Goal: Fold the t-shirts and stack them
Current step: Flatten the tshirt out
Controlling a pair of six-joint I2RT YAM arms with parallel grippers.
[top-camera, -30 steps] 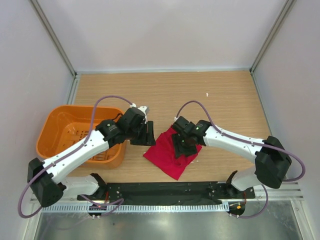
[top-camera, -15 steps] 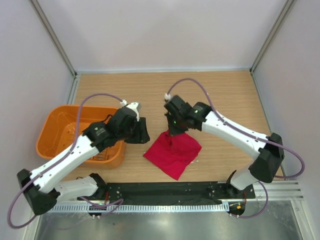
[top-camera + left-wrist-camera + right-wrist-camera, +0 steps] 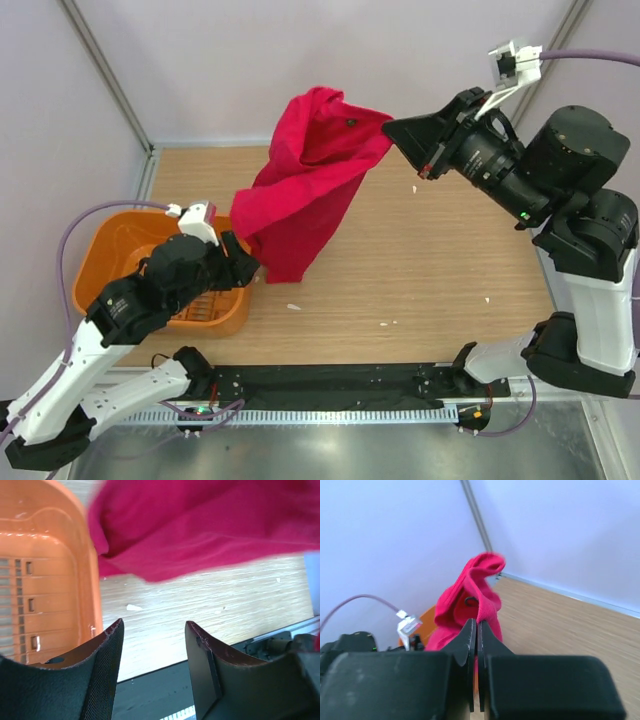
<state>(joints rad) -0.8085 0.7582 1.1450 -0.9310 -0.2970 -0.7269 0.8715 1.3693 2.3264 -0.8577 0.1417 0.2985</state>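
The right gripper brings the t-shirt's hem down to its right in the top view next and releases it, since bare tabletop lies below and there.
The red t-shirt (image 3: 305, 190) hangs in the air over the table, bunched at the top, its lower end near the orange basket. My right gripper (image 3: 390, 128) is raised high and shut on the shirt's upper edge; the right wrist view shows the jaws (image 3: 477, 623) pinching a ribbed hem of the t-shirt (image 3: 470, 592). My left gripper (image 3: 245, 268) sits low beside the basket, just under the shirt's bottom edge. In the left wrist view that gripper (image 3: 154, 625) is open and empty, with the t-shirt (image 3: 200, 525) hanging above and beyond the fingers.
The orange slotted basket (image 3: 105, 255) stands at the left, its rim (image 3: 92, 580) close beside my left fingers. Small white scraps (image 3: 293, 307) lie on the wooden table. A black rail (image 3: 330, 385) runs along the near edge. Walls close in the back and sides.
My right gripper shut on the t-shirt and lifted it off the table, high up and to the right. The left arm drew back toward the basket.
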